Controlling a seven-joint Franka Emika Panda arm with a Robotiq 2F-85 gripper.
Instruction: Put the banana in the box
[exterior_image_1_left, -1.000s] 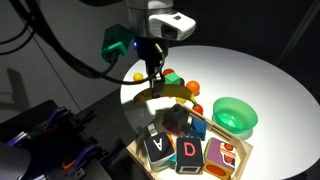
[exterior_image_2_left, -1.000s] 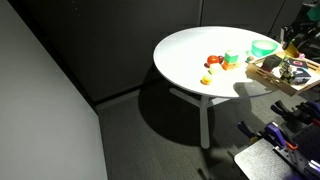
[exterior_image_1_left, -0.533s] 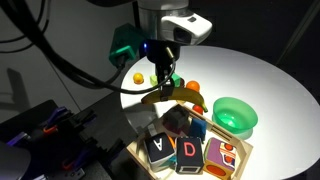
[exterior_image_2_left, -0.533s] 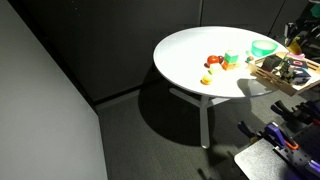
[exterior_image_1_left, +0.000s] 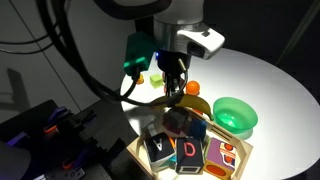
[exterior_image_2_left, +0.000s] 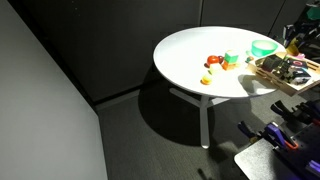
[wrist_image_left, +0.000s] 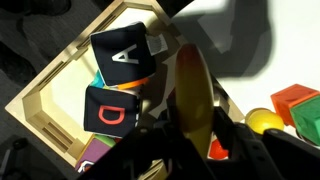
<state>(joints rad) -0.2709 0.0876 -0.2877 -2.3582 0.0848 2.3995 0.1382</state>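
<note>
I need to lower the banana (exterior_image_1_left: 188, 102) in my gripper next, almost straight down into the box (exterior_image_1_left: 243, 152), before letting go.
My gripper (exterior_image_1_left: 177, 92) is shut on the banana (wrist_image_left: 193, 85), a small yellow curved toy that stands lengthwise between the jaws (wrist_image_left: 190, 138) in the wrist view. It hangs just above the back end of the box (wrist_image_left: 52, 96), a shallow light-wood tray holding letter blocks A (wrist_image_left: 126, 55) and D (wrist_image_left: 110, 110). In an exterior view the banana (exterior_image_1_left: 188, 102) sits over the box's (exterior_image_1_left: 243, 152) back edge. The box (exterior_image_2_left: 285, 72) also shows at the table's far right edge in an exterior view, where the gripper is hard to make out.
A round green bowl (exterior_image_1_left: 236, 115) stands beside the box. A small round yellow piece (wrist_image_left: 262, 122) and an orange-red block (wrist_image_left: 298, 104) lie on the white table close to the gripper. More toy fruits (exterior_image_2_left: 215, 62) and a green block (exterior_image_2_left: 232, 59) sit mid-table.
My gripper has carried the banana sideways from over the loose toy fruits toward the box, and it now hangs above the box's edge.
</note>
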